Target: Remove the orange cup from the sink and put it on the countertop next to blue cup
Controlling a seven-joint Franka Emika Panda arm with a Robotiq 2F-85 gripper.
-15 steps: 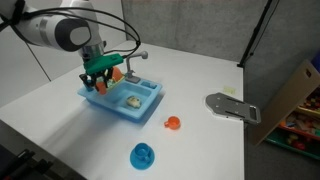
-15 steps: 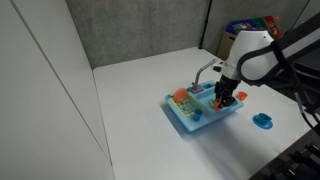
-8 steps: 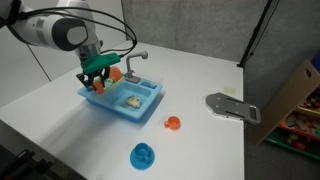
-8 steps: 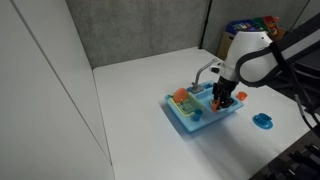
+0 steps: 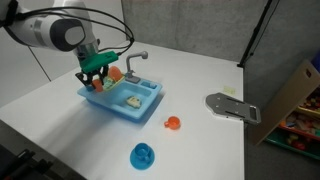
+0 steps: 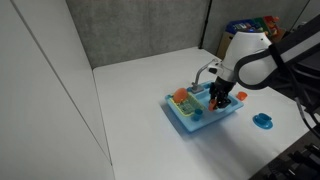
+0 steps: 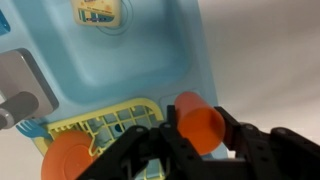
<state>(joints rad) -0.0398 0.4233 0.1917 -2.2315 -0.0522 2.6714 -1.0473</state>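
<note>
The orange cup hangs just above the blue sink's corner beside the yellow rack. The cup goes down a little onto that spot next, and my gripper releases it.
The orange cup is held upright between my fingers in the wrist view, just above the blue toy sink. My gripper is shut on it, one finger on each side. In both exterior views my gripper hangs over the rack end of the sink, and the cup is mostly hidden by the fingers. The blue cup stands on the white countertop in front of the sink, well apart from my gripper.
A second orange piece sits on the sink's yellow rack. A grey faucet rises at the back. A yellow item lies in the basin. A small orange object, a grey flat tool and a cardboard box are nearby.
My gripper has shifted slightly toward the sink's rack end, with the orange cup in it. Nothing else has moved.
</note>
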